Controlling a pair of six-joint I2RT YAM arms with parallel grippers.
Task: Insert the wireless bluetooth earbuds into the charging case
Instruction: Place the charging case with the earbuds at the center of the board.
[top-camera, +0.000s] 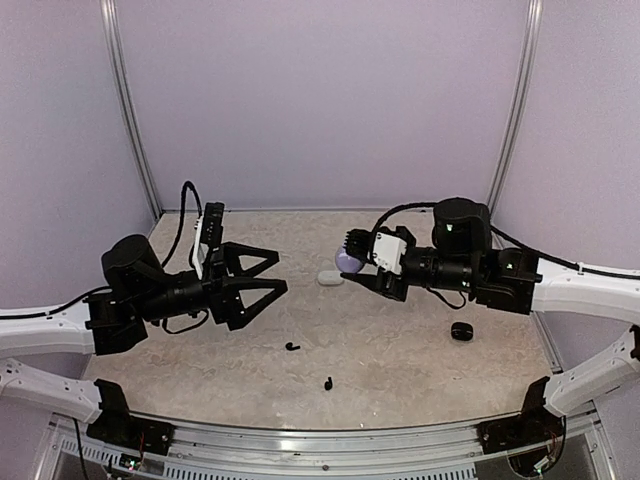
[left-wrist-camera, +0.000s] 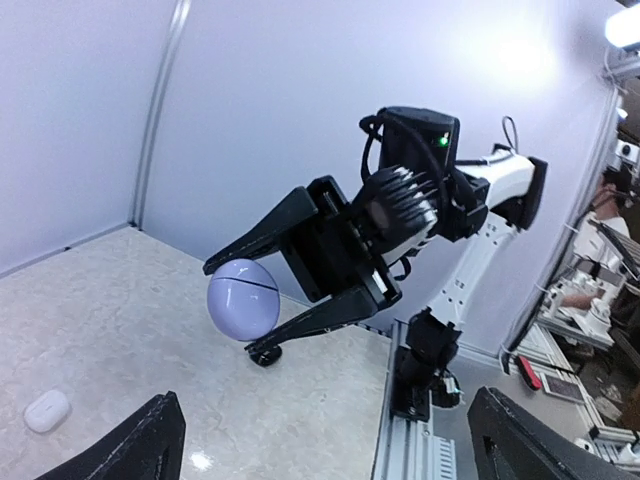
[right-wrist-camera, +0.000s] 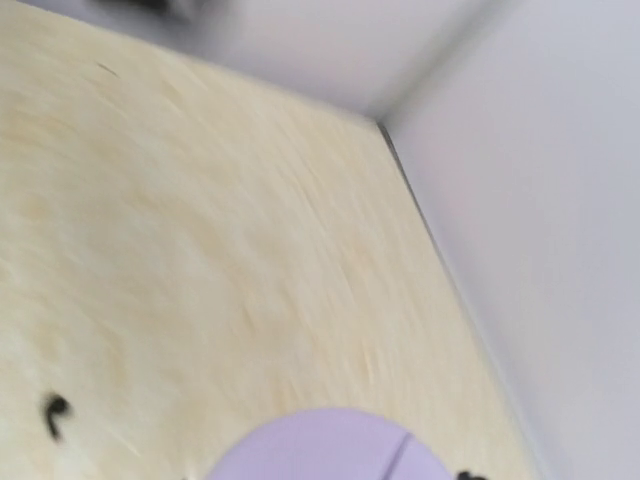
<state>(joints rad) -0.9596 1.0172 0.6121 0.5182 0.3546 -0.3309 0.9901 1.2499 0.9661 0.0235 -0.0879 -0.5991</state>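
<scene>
My right gripper needs to tilt down and lower the lavender case onto the bare tabletop next to the white case below, then let go of it there.
A lavender charging case hangs above the table with its lid closed, and my right gripper is shut on it. The right wrist view is blurred and shows only the case's top at the bottom edge. Two black earbuds lie on the table in front; one black earbud shows in the right wrist view. My left gripper is held above the table to the left, open wide and holding nothing.
A white case lies shut on the table just below the lavender one. A black case sits near the right arm. Walls and corner posts enclose the table.
</scene>
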